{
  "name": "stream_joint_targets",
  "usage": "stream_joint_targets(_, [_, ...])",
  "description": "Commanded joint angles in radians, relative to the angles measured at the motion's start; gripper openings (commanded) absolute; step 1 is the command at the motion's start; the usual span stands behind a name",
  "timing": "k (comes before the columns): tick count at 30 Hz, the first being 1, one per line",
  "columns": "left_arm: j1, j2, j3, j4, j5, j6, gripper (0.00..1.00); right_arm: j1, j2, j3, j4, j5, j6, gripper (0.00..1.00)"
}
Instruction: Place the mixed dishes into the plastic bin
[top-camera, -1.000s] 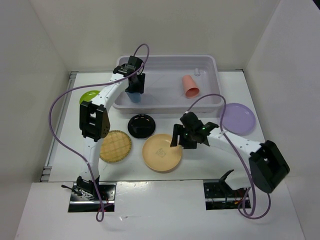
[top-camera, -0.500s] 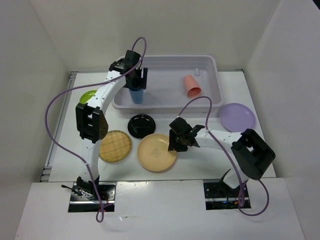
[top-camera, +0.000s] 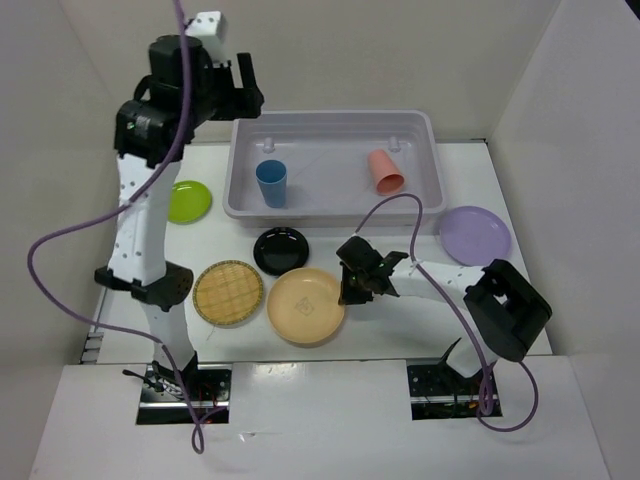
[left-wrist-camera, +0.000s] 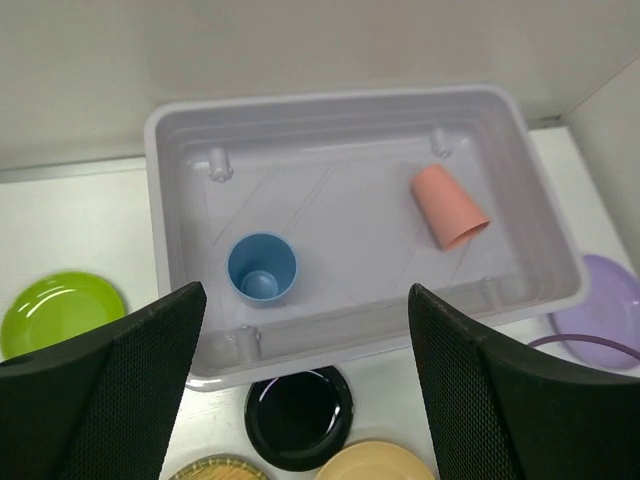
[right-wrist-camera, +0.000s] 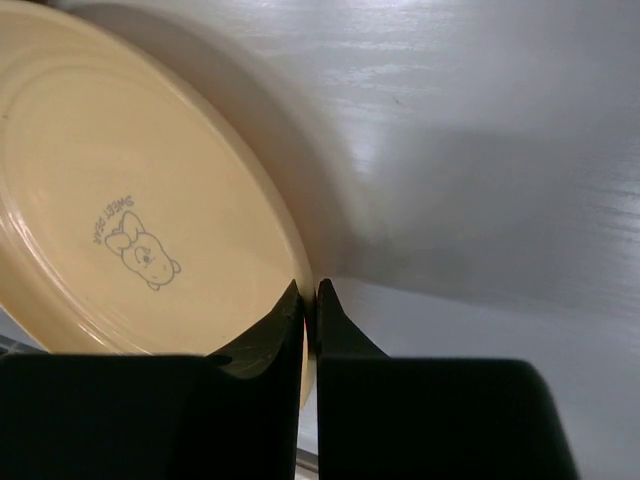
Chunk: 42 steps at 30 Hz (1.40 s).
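Observation:
The spot between the cups on the bottom of the bin is outward of my right gripper. I will lift my right gripper, carry the plate outward, lower it and release it there.
The plastic bin (top-camera: 330, 117) holds an upright blue cup (top-camera: 271, 183) and a salmon-red cup (top-camera: 384, 171) lying on its side. My left gripper (top-camera: 248, 88) hangs open high above the bin's left end, holding nothing; in the left wrist view its fingers (left-wrist-camera: 120, 380) frame the bin (left-wrist-camera: 330, 98) and the blue cup (left-wrist-camera: 262, 268). My right gripper (top-camera: 352, 287) is shut on the right rim of the peach-orange plate (top-camera: 305, 306). The right wrist view shows its jaws (right-wrist-camera: 310, 292) pinching that plate (right-wrist-camera: 130, 220).
On the table in front of the bin lie a black plate (top-camera: 281, 250) and a tan woven plate (top-camera: 228, 292). A lime green plate (top-camera: 187, 201) lies left of the bin and a lavender plate (top-camera: 475, 234) right of it. White walls enclose three sides.
The left gripper let go of the blue cup in the bin and rose high above it. The right gripper closed on the peach-orange plate's rim, and the plate slid a little left.

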Motion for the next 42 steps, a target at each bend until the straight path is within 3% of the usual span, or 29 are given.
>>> stream_joint_targets(1, [-0.004,-0.104,0.042,-0.057,-0.031,-0.034,0.89,0.015,-0.042,0.009,-0.097,0.065,-0.01,0.01])
stream_joint_targets(4, [-0.004,-0.254,0.042,-0.057,-0.06,-0.057,0.89,0.015,-0.108,0.018,-0.138,0.052,-0.03,0.0])
stream_joint_targets(8, [-0.004,-0.487,-0.16,0.06,-0.124,-0.068,0.91,0.024,-0.206,0.069,-0.22,-0.008,-0.053,0.0])
stream_joint_targets(10, [-0.004,-0.712,-0.497,0.189,-0.135,-0.068,0.93,0.024,-0.286,0.113,-0.276,-0.027,-0.079,0.0])
stream_joint_targets(11, [-0.004,-0.796,-0.633,0.363,-0.135,-0.068,0.93,0.024,-0.314,0.133,-0.292,-0.027,-0.079,0.0])
stream_joint_targets(12, [-0.004,-0.95,-0.874,0.444,-0.135,-0.059,0.93,0.024,-0.369,0.176,-0.306,-0.027,-0.088,0.0])
stream_joint_targets(14, [-0.004,-1.064,-1.027,0.567,-0.179,-0.091,0.91,0.015,-0.409,0.234,-0.342,-0.027,-0.101,0.0])
stream_joint_targets(17, [-0.004,-1.196,-1.168,0.549,-0.248,-0.1,0.89,-0.049,-0.441,0.381,-0.333,-0.027,-0.121,0.0])
stream_joint_targets(21, [-0.004,-1.197,-1.287,0.376,-0.258,-0.137,0.89,-0.23,-0.401,0.46,-0.214,-0.075,-0.145,0.0])
stream_joint_targets(22, [-0.004,-1.185,-1.32,0.321,-0.258,-0.149,0.91,-0.309,-0.351,0.47,-0.147,-0.097,-0.156,0.0])
stream_joint_targets(25, [-0.004,-1.157,-1.452,0.279,-0.201,-0.212,0.92,-0.396,-0.187,0.547,-0.071,-0.111,-0.176,0.0])
stream_joint_targets(31, [-0.004,-1.166,-1.668,0.279,-0.199,-0.318,0.92,-0.453,0.204,0.863,-0.011,-0.12,-0.199,0.0])
stream_joint_targets(33, [-0.004,-1.157,-1.703,0.253,-0.225,-0.347,0.93,-0.469,0.281,0.914,-0.001,-0.12,-0.17,0.0])
stream_joint_targets(42, [0.016,-1.034,-1.789,0.352,-0.016,-0.436,0.96,-0.562,0.559,1.096,0.004,-0.132,-0.127,0.0])
